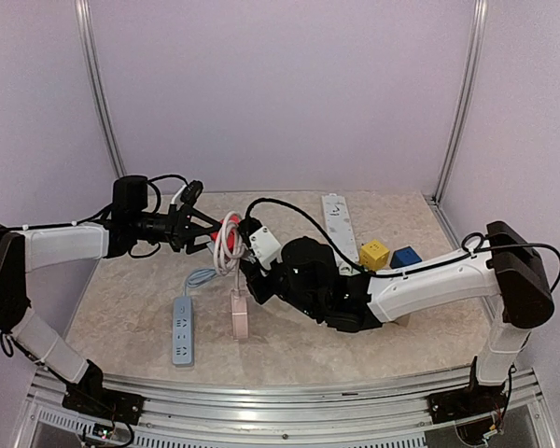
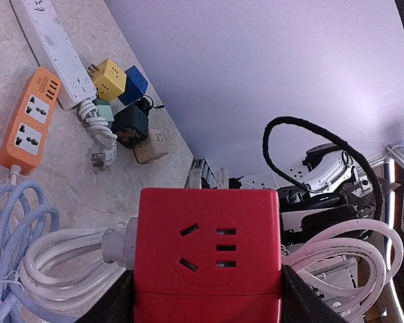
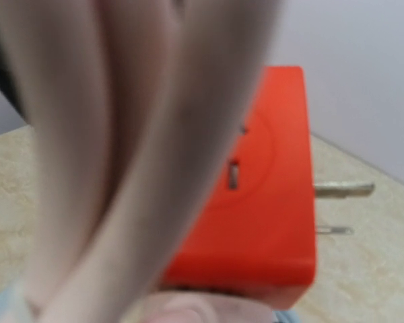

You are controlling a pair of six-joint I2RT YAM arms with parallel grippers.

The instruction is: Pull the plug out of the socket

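My right gripper is holding its plug against the red cube, so it needs to pull away from that cube and down by the white strip's near end (image 1: 348, 254) to release.
A red cube socket (image 1: 233, 248) is held off the table between the black fingers (image 2: 114, 303) of my left gripper (image 1: 205, 233). In the left wrist view it (image 2: 209, 252) fills the bottom centre. A white plug (image 2: 118, 245) lies on the table behind it, and its white cable (image 2: 60, 259) lies there in coils. In the right wrist view the cube (image 3: 262, 202) is close and blurred, with its prongs (image 3: 343, 190) pointing right, a pink plug (image 3: 188, 311) under it and pink cable loops (image 3: 101, 148) across the lens. My right gripper (image 1: 254, 280) is at the pink coil just below the cube, its fingers hidden.
On the table lie a blue power strip (image 1: 183, 331) (image 1: 238, 313), a white strip (image 1: 338, 219), a yellow cube (image 1: 374, 254) and a blue cube (image 1: 405, 257), while a pink strip hangs in the air by its cable from my right gripper. The left wrist view also shows an orange strip (image 2: 28, 124) and a dark green cube (image 2: 130, 124).
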